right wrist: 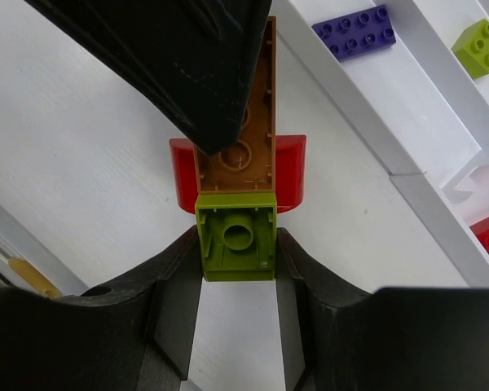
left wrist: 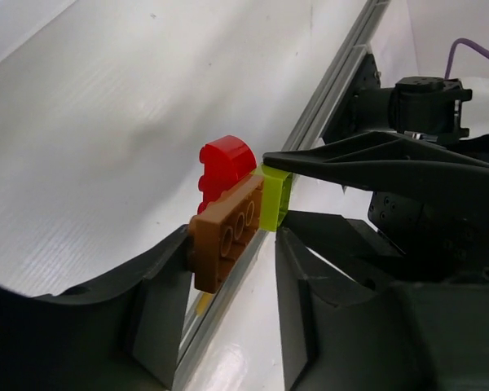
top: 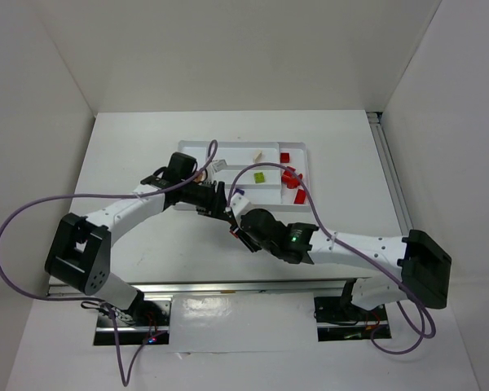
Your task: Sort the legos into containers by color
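Note:
My right gripper pulls away from the orange-brown plate (right wrist: 246, 147) next, as the lime brick it holds is a different color. It then goes outward and down into the tray section (right wrist: 449, 18) with the other lime brick and releases there.
Both grippers meet just in front of the white tray (top: 182, 149), at one joined cluster of legos above the table. My right gripper (right wrist: 236, 261) is shut on a lime green brick (right wrist: 236, 238), seen from its hollow underside. An orange-brown plate (right wrist: 246, 147) and a red arched piece (right wrist: 292, 167) are stuck to it. My left gripper (left wrist: 232, 244) is around the orange-brown plate (left wrist: 226, 234), not yet shut on it, with the red piece (left wrist: 225, 165) and lime brick (left wrist: 275, 198) beyond it. In the top view the left gripper (top: 224, 208) and right gripper (top: 238, 224) hide the cluster.
The tray holds a blue-purple brick (right wrist: 354, 32), a lime brick (right wrist: 479, 47) (top: 259, 177), a cream piece (top: 258, 153) and red pieces (top: 291, 175) in separate compartments. Its thin wall (right wrist: 407, 175) lies just right of the cluster. Purple cables loop over both arms.

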Robot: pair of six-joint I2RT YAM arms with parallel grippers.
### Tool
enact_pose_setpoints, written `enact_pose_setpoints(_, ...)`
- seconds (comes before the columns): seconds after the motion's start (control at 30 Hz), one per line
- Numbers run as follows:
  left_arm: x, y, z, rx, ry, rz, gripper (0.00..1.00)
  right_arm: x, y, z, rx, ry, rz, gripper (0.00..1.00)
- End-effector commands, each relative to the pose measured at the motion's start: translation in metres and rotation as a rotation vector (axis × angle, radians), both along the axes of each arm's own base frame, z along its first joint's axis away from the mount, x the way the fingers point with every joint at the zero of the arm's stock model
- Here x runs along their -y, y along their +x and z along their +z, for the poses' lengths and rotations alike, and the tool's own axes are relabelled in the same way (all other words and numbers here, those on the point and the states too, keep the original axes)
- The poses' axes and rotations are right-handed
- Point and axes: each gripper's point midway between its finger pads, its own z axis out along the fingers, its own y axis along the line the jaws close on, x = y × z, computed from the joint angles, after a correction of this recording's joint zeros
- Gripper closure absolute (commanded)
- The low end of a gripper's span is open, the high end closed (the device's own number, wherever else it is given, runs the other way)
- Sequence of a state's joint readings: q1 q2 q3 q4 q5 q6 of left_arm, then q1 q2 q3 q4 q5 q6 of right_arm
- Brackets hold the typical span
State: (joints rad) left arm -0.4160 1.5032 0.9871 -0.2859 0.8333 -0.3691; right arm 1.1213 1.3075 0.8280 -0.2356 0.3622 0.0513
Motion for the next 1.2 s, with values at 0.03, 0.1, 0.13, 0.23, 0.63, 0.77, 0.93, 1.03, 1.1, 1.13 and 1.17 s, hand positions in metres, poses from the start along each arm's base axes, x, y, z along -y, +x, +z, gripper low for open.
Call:
enact_pose_setpoints(0.03,0.009,-0.002,-0.006,0.005,-0.025,-0.035,0.51,-0.007,0.014,0.002,0.04,0.048,-0.034,0.67)
enact_pose_setpoints(0.1,0.009,0.0,-0.01,-0.001,-0.013,-0.027,0.57,-0.007,0.016,-0.003,0.035,0.049,-0.036,0.67)
enact_pose_setpoints(0.13,0.009,0.002,-0.014,-0.005,-0.005,-0.014,0.65,-0.007,0.016,-0.003,0.035,0.049,-0.036,0.67)
enact_pose_setpoints(0.23,0.009,0.007,-0.019,-0.007,0.013,-0.001,0.82,-0.008,0.017,-0.005,0.035,0.049,-0.036,0.67)
enact_pose_setpoints(0.63,0.008,0.031,-0.03,-0.014,0.091,0.071,1.0,0.004,0.018,0.023,0.06,0.096,-0.075,0.69)
enact_pose_setpoints(0.77,0.008,0.036,-0.031,-0.006,0.104,0.084,1.0,0.01,0.019,0.041,0.084,0.116,-0.093,0.69)
enact_pose_setpoints(0.93,0.005,0.037,-0.038,-0.015,0.128,0.098,1.0,0.012,0.019,0.053,0.091,0.134,-0.105,0.69)
enact_pose_setpoints(1.03,0.006,0.038,-0.035,-0.015,0.128,0.098,1.0,0.013,0.02,0.053,0.096,0.132,-0.113,0.69)
enact_pose_setpoints(1.1,0.006,0.038,-0.035,-0.015,0.128,0.098,1.0,0.019,0.024,0.053,0.112,0.119,-0.154,0.69)
enact_pose_setpoints(1.13,0.005,0.04,-0.031,-0.006,0.133,0.105,1.0,0.021,0.026,0.056,0.118,0.116,-0.162,0.69)
enact_pose_setpoints(1.17,0.003,0.039,-0.033,-0.013,0.146,0.111,1.0,0.022,0.027,0.054,0.117,0.113,-0.181,0.69)
